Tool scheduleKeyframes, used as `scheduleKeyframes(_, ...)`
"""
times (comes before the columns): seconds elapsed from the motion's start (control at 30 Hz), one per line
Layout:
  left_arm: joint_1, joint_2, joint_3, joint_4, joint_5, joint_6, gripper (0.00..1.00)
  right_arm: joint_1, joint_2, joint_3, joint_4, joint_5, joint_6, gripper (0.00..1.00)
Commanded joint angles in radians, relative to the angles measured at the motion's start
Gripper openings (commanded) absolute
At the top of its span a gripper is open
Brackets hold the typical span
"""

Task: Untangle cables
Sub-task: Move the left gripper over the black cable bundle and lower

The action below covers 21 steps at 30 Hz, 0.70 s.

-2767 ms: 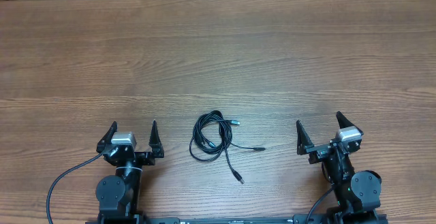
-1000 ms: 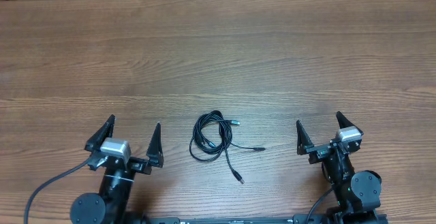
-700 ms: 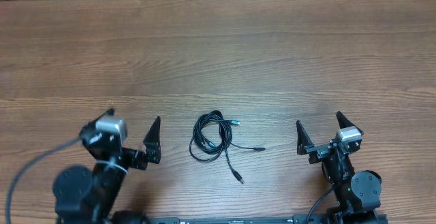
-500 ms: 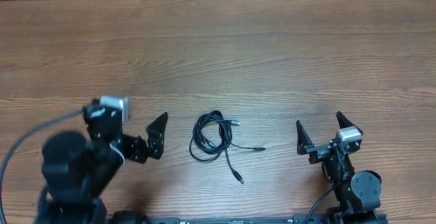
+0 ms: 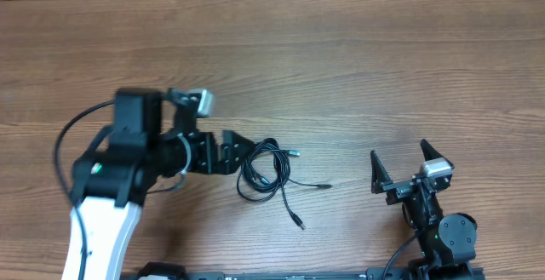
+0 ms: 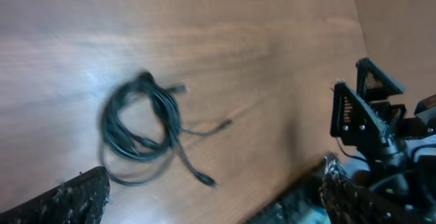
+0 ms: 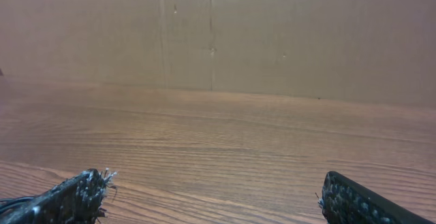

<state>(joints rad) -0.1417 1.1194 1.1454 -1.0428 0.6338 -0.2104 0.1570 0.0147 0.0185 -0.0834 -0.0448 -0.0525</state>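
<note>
I should bring my left gripper down onto the side of the coil nearest this arm (image 5: pixel 248 170) (image 6: pixel 114 123) first, because the cords run bunched together there, below my open fingertips.
The cables (image 5: pixel 262 173) lie on the wood table as one loose black coil. Thin plug ends trail to the right and toward the front. My left gripper (image 5: pixel 230 152) is raised and points right, just left of the coil, open with nothing in it. In the left wrist view the cables (image 6: pixel 139 132) lie ahead of the gripper (image 6: pixel 214 190), between its spread fingers (image 6: pixel 78 198) but farther out and apart from them. My right gripper (image 5: pixel 398 154) rests open at the front right, well to the right of the cables. In the right wrist view this gripper (image 7: pixel 214 200) is empty.
The wood table (image 5: pixel 341 67) stretches back to a brown wall (image 7: pixel 218 33). The left arm's white and black links (image 5: pixel 106 195) cover the front left. The right arm (image 6: pixel 371 125) shows in the left wrist view, at the right.
My left arm has risen from its rest at the front left and swung right toward the cables, staying open. The right arm and the cables have not moved.
</note>
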Motion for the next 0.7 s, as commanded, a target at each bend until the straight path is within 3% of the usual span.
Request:
scheduleKeyframes(0.0,-0.043,0.095,0.017,0.004,0.04,-0.126,1.0,-0.003,-0.012,-0.01,0.003,0.002,-0.001,1.0)
scheduleKeyframes(0.2,-0.104,0.294,0.017,0.011,0.038,-0.213,1.0,-0.003,-0.012,-0.01,0.003,0.002,-0.001,1.0)
scheduleKeyframes(0.33,-0.137,0.419,0.017,0.029,0.023,-0.217,0.84,-0.003,-0.012,-0.01,0.003,0.002,-0.001,1.0)
scheduleKeyframes(0.47,-0.15,0.512,0.017,0.051,-0.117,-0.222,0.68,-0.003,-0.012,-0.01,0.003,0.002,-0.001,1.0)
scheduleKeyframes(0.67,-0.167,0.61,0.017,0.081,-0.371,-0.262,0.67,-0.003,-0.012,-0.01,0.003,0.002,-0.001,1.0)
